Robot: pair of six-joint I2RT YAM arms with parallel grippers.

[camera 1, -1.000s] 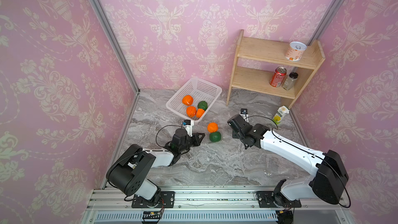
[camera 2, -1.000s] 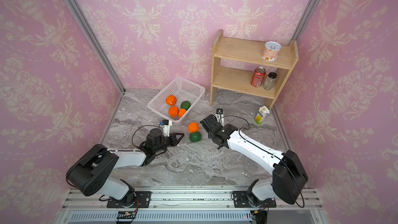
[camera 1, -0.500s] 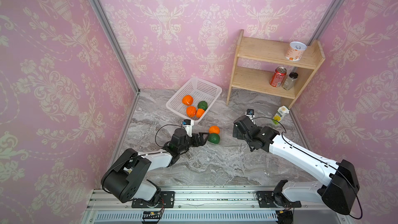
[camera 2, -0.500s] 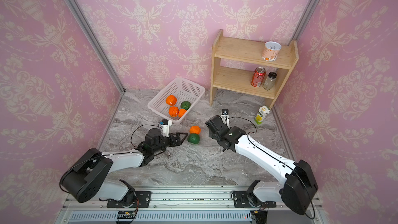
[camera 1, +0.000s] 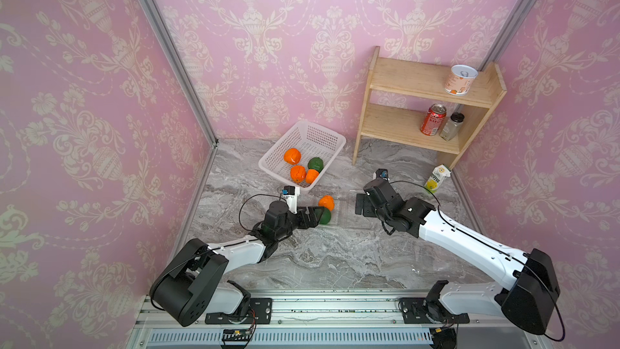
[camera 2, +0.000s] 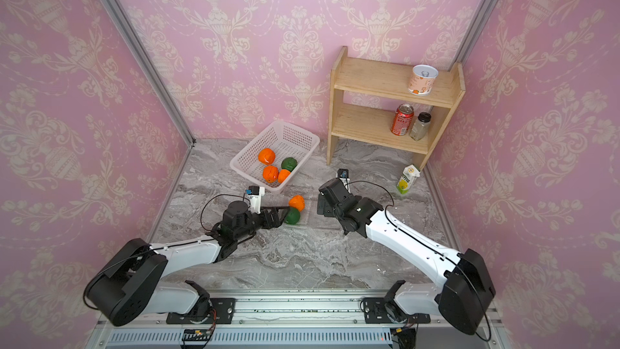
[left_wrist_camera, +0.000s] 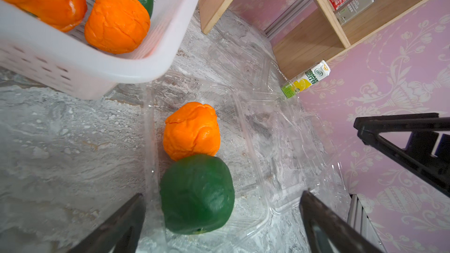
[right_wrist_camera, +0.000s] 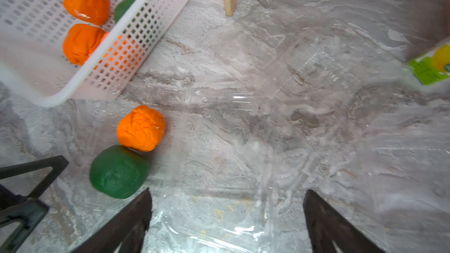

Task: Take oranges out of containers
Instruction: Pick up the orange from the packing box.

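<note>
My right gripper moves across toward the left gripper and down around the green fruit's free sides next, since the orange lies only against its far side.
One orange (camera 1: pixel 326 202) (left_wrist_camera: pixel 192 130) lies against a green fruit (camera 1: pixel 324 216) (left_wrist_camera: pixel 197 193) inside a clear container (left_wrist_camera: pixel 246 127) mid-table. My left gripper (camera 1: pixel 310 218) (left_wrist_camera: pixel 221 193) is open; the green fruit sits between its spread fingers, untouched. Three more oranges (camera 1: pixel 292 156) (camera 1: pixel 298 173) (camera 1: pixel 312 176) rest in the white basket (camera 1: pixel 322 135). My right gripper (camera 1: pixel 360 204) (right_wrist_camera: pixel 227 191) is open to the right of the fruits, over another empty clear container (right_wrist_camera: pixel 219 217). A third clear container (right_wrist_camera: pixel 316 69) lies beyond it.
A second green fruit (camera 1: pixel 315 164) is in the basket. The wooden shelf (camera 1: pixel 402 125) with cans and a jar stands at the back right. A small juice carton (camera 1: pixel 436 178) stands by its foot. Pink walls close in on three sides.
My left gripper went from shut to open as the green fruit shifted left toward it. My right gripper opened wider and drew back to the right, away from the fruits.
</note>
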